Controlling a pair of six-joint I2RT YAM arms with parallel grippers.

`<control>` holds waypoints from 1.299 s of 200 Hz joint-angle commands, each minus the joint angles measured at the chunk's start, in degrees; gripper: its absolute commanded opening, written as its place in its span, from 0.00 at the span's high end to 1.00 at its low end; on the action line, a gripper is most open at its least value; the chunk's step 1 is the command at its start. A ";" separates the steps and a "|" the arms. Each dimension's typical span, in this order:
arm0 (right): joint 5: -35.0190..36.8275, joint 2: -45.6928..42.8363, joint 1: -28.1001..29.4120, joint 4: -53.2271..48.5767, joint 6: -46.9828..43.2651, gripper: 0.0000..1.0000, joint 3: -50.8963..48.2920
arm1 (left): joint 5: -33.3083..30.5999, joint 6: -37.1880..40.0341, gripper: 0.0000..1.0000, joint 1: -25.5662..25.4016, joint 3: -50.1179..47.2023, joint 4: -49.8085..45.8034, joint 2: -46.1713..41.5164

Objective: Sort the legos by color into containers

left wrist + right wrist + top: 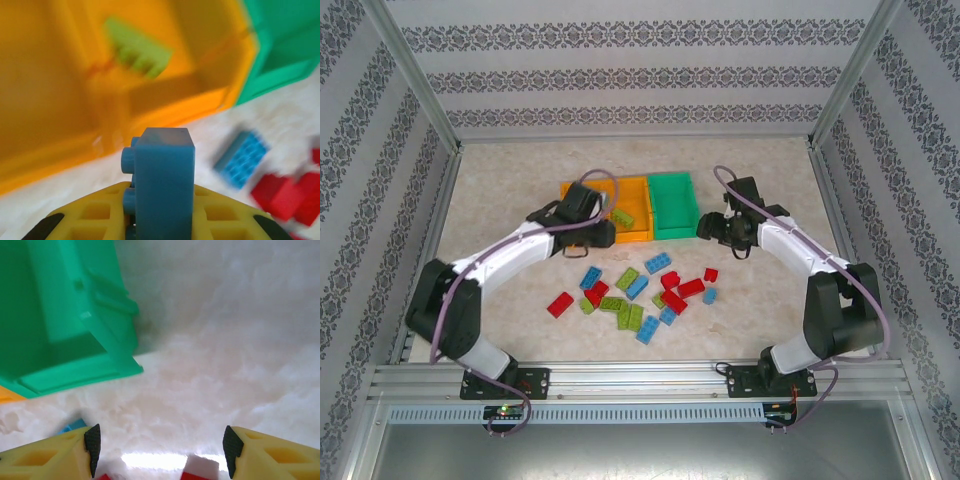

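The left gripper will swing outward over the green bin next and let go of the blue lego, because that empty bin is farther from the gripper than the lime lego's bin.
My left gripper is shut on a blue lego, held upright between the yellow fingers just in front of the orange bins. The right-hand orange bin holds one lime green lego, the lime green lego lying near that bin's front wall. The left-hand orange bin is partly hidden by my left arm. The green bin stands to the right of the orange ones. My right gripper hangs open and empty beside the green bin, above bare table.
Several loose red, blue and lime legos lie scattered across the middle of the table, in front of the bins. A blue lego and red legos sit close to my left gripper. Metal frame rails edge the table.
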 commanded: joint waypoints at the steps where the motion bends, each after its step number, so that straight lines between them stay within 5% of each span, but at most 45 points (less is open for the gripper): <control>1: 1.25 -2.77 0.18 -1.60 -0.81 0.32 -3.11 | 6.46 -0.63 0.88 -2.65 10.25 2.87 8.10; 64: 0.73 -9.57 0.56 -7.04 2.42 0.31 -10.68 | 9.05 -2.47 0.85 -4.84 35.79 -4.12 27.36; 127: 1.05 -5.71 5.48 -7.15 8.01 0.31 -10.71 | 8.21 -4.82 0.80 -5.26 45.79 -8.41 36.05; 205: 3.57 3.08 7.58 -7.36 7.10 0.39 -6.42 | 4.49 -3.37 0.53 -6.27 46.08 -10.49 34.85; 260: 5.07 3.96 7.61 -6.95 6.32 0.50 -5.85 | 3.02 -3.06 0.51 -6.32 40.06 -7.98 29.52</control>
